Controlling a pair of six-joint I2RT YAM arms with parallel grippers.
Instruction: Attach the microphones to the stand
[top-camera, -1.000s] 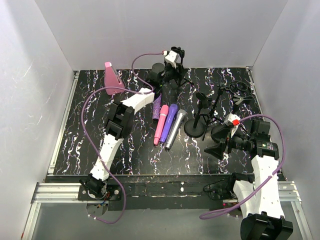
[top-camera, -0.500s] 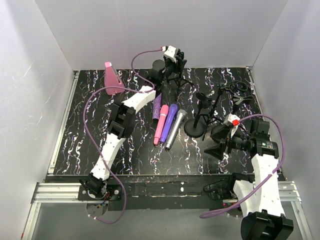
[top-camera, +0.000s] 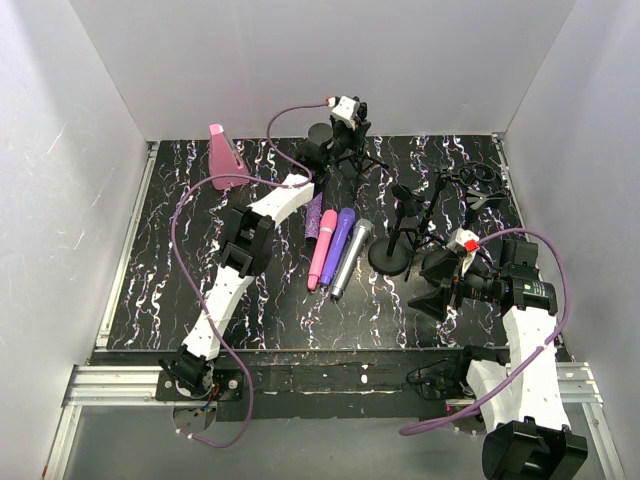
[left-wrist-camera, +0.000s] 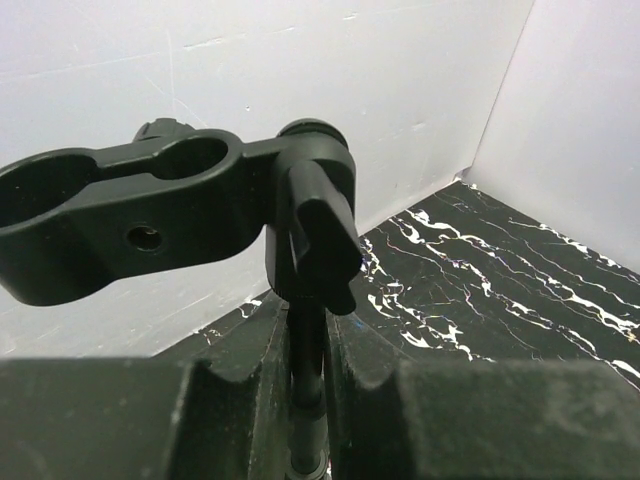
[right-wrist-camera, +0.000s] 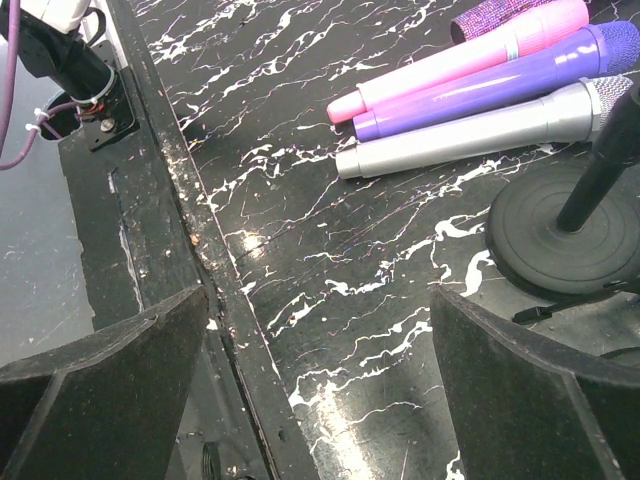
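Note:
I should pull the stand back toward my base with my left gripper and to the left in the top view, to the open tabletop beside the pink microphone, and let go of it there.
Four microphones lie side by side mid-table: glittery purple (top-camera: 314, 214), pink (top-camera: 322, 249), plain purple (top-camera: 338, 238) and silver-grey (top-camera: 352, 258). My left gripper (top-camera: 346, 124) reaches to the back wall and is shut on the thin pole (left-wrist-camera: 306, 362) of a black tripod stand (top-camera: 350, 155). The stand's clip holder (left-wrist-camera: 120, 215) and knob (left-wrist-camera: 318, 232) rise just above the jaws. My right gripper (top-camera: 440, 285) is open and empty near the front right, beside a round-base stand (top-camera: 391, 256). In the right wrist view the pink (right-wrist-camera: 470, 52), purple (right-wrist-camera: 500, 84) and silver-grey (right-wrist-camera: 470, 125) microphones lie ahead.
A pink wedge-shaped block (top-camera: 225, 158) stands at the back left. More black stands and clips (top-camera: 468, 188) crowd the back right. The round base (right-wrist-camera: 563, 236) sits close to my right finger. The table's front edge (right-wrist-camera: 200, 290) runs under my right gripper.
My left gripper has shifted slightly back and to the right with the tripod stand in it. The right arm and the microphones have not moved.

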